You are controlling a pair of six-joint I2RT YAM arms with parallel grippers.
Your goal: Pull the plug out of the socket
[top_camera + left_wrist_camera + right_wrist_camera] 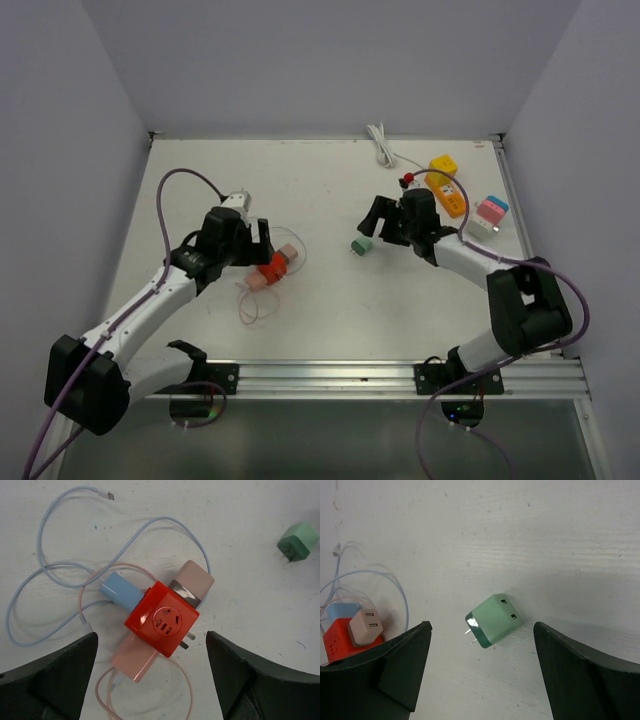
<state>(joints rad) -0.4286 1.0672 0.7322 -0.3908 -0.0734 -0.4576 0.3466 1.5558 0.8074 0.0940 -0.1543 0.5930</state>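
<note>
The red cube socket sits slanted between my fingers, so my left gripper next moves to the right in the top view, turns, and lowers to close on it.
A red cube socket lies on the white table with a blue plug and two pink plugs pushed into its sides; thin blue and pink cables loop around it. It also shows in the top view and at the left edge of the right wrist view. My left gripper is open and hovers above the socket, its fingers on either side. A green plug lies loose on the table, prongs to the left. My right gripper is open above it, empty.
A yellow and an orange adapter and a pink-and-blue cube sit at the back right. A white cable lies by the back wall. The green plug lies between both arms.
</note>
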